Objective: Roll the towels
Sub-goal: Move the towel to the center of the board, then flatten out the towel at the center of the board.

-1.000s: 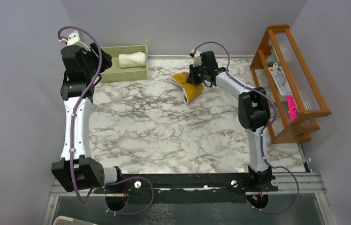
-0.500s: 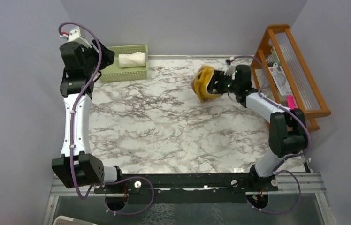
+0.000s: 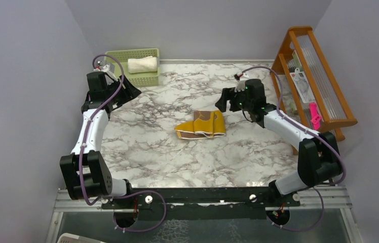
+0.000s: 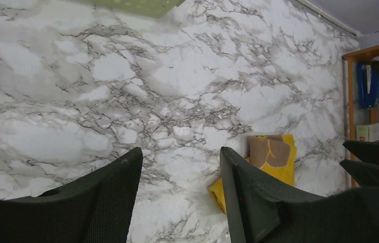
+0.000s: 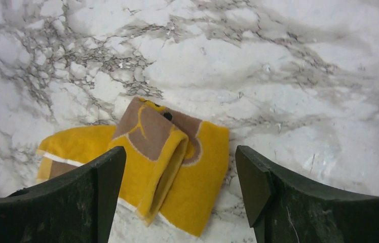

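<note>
Next, my right gripper brings its fingers down and back onto the upper fold's near corner (image 3: 208,135) (image 5: 146,218), which juts from the yellow towel below the gripper and back from it.
The mustard-yellow towel (image 3: 200,124) with a brown patch lies loosely folded and crumpled near the middle of the marble table (image 3: 147,152). My right gripper (image 3: 226,101) hovers just behind and right of it, open. In the right wrist view the towel (image 5: 197,172) shows below the spread fingers of that gripper (image 5: 180,152), untouched. The cream-white towel (image 3: 142,65) lies rolled in the green basket (image 3: 126,78). My left gripper (image 3: 128,91) hangs in front of the basket, open and empty (image 4: 181,154). The yellow towel (image 4: 273,157) lies beyond its right finger.
A wooden rack (image 3: 311,86) with papers and a pink item stands along the right edge of the table. The basket's corner (image 4: 137,5) shows at the top of the left wrist view. Grey walls close in the back and sides.
My right gripper carried the yellow towel from the back of the table, opened, and the towel now lies at the middle. My left arm swung down from beside the basket toward the table.
</note>
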### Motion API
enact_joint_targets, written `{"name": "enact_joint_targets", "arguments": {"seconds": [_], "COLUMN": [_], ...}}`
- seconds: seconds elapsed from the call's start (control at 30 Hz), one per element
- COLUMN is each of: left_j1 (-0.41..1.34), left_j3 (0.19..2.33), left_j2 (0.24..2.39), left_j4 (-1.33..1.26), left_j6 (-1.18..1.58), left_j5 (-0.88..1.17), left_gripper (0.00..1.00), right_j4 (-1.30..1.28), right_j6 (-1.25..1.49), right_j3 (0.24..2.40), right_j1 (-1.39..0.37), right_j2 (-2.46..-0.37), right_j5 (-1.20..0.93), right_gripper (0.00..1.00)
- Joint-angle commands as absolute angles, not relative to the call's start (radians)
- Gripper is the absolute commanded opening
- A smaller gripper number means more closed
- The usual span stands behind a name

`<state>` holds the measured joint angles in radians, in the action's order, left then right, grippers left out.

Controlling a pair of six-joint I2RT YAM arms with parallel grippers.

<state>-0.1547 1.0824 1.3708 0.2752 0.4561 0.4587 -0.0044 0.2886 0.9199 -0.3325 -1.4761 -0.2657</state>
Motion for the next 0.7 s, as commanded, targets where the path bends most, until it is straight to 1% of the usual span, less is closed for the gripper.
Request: {"name": "enact_joint_targets", "arguments": {"seconds": [0.0,0.03,0.13,0.23,0.33,0.5,0.67], "left_j1": [-0.132,-0.131,-0.130,-0.130,-0.130,-0.130,-0.129], "left_j3": [1.037,1.010,0.914,0.873,0.874,0.834,0.817], "left_j2": [1.332,1.330,1.328,1.340,1.354,1.336,1.353], "left_j4": [0.211,0.208,0.174,0.134,0.130,0.138,0.122], "left_j6": [0.443,0.434,0.409,0.407,0.390,0.365,0.329], "left_j5": [0.480,0.463,0.427,0.413,0.400,0.321,0.293], "left_gripper": [0.60,0.60,0.59,0.59,0.58,0.57,0.57], "right_j4": [-0.108,-0.126,-0.190,-0.249,-0.236,-0.205,-0.244], "right_j6": [0.083,0.049,0.055,0.119,0.150,0.154,0.189], "right_j3": [1.046,1.062,1.093,1.094,1.042,0.982,0.995], "right_j1": [-0.512,-0.589,-0.674,-0.680,-0.681,-0.680,-0.672], "right_j2": [-1.545,-1.561,-1.613,-1.642,-1.618,-1.569,-1.607], "right_j5": [-0.100,-0.038,0.029,0.057,0.071,0.023,-0.030], "right_gripper": [0.79,0.79,0.78,0.76,0.75,0.75,0.75]}}
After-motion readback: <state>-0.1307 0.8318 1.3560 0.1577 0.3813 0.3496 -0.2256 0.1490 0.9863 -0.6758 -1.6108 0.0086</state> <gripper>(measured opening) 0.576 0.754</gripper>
